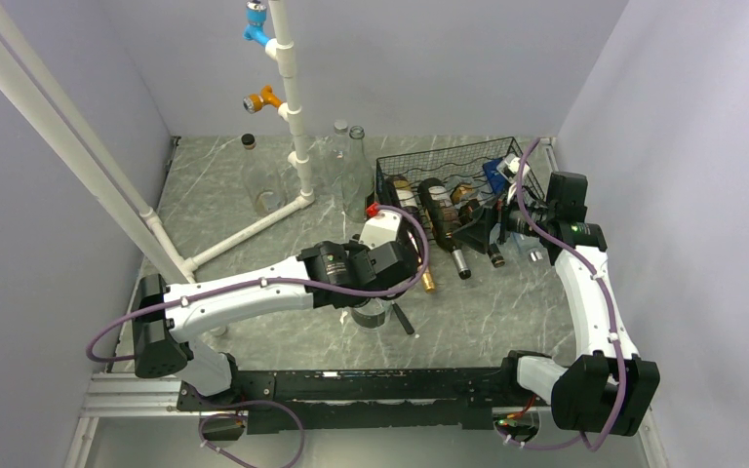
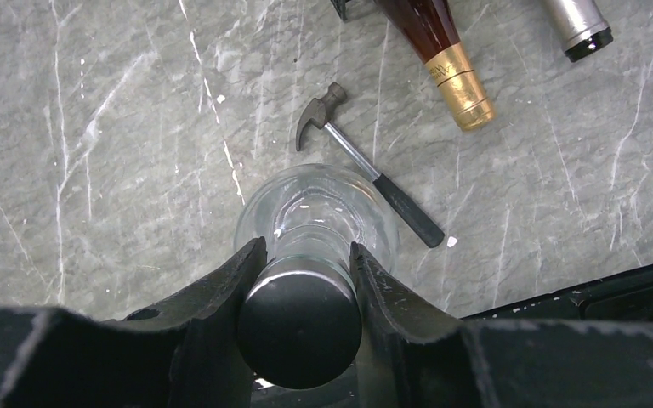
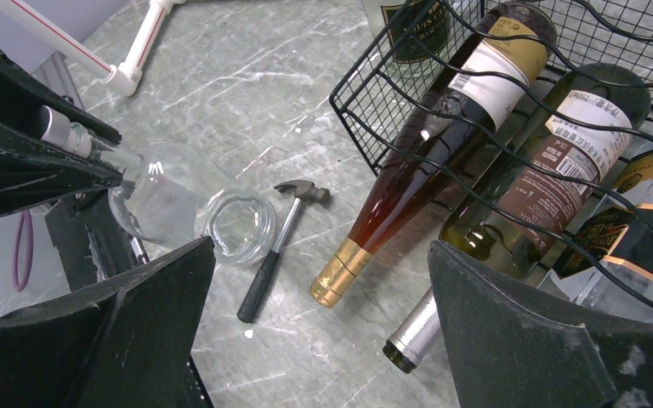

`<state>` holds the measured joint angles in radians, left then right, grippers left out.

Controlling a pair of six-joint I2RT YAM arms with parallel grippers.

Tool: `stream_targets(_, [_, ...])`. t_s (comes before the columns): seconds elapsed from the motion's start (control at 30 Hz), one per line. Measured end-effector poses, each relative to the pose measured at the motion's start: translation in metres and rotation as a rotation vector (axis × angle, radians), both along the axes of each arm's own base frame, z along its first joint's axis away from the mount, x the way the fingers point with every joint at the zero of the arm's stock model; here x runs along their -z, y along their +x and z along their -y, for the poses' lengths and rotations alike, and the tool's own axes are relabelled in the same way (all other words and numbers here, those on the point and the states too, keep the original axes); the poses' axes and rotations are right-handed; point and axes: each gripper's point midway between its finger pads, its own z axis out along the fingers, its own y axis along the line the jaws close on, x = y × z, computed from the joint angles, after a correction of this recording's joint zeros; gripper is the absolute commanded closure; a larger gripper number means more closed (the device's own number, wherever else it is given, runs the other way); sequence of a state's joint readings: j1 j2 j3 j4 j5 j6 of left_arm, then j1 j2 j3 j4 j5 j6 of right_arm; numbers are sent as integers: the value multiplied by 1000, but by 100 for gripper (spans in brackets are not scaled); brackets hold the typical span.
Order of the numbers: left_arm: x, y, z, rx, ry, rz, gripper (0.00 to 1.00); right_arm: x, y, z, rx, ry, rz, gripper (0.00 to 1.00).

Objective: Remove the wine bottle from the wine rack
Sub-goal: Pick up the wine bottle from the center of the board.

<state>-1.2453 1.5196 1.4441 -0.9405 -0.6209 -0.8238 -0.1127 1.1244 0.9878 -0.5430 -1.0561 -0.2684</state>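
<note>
My left gripper is holding the bottle, and the tabletop by the pipe stand is outward and to its left in the top view. Next, my left gripper should carry the bottle outward and then let it go.
The black wire wine rack [image 1: 419, 161] [image 3: 374, 93] stands at the back right with several wine bottles lying in it, necks toward me. An amber bottle with gold foil [image 3: 408, 187] [image 2: 455, 76] and a green one with a silver capsule [image 3: 544, 170] stick out of its front. My right gripper [image 3: 321, 246] [image 1: 492, 234] hovers open just above those necks, holding nothing. My left gripper [image 2: 304, 246] [image 1: 375, 312] is shut on the neck of a clear glass bottle [image 2: 315, 212] [image 3: 178, 204] with a silver cap. That bottle stands upright on the table in front of the rack.
A small hammer [image 2: 366, 166] [image 3: 276, 246] lies beside the clear bottle's base. A white PVC pipe stand [image 1: 288, 97] rises at the back, with clear glass bottles [image 1: 254, 175] [image 1: 351, 161] near it. Walls close in the table on the left, back and right.
</note>
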Motion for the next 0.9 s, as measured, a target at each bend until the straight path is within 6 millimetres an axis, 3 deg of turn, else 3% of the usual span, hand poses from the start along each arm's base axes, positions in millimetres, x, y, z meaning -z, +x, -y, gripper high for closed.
stream_targets(0.2, [-1,2,-2,4,14,16,100,0,0,0,0,0,0,1])
stream_targets(0.4, [-4,15,-19,-1,72,45,100,0,0,0,0,0,0,1])
stream_targets(0.6, [-11,44,-52,-61,98,77,100,0,0,0,0,0,0,1])
stream_targets(0.9, [-43,104,-103,-194,27,209,100,0,0,0,0,0,0,1])
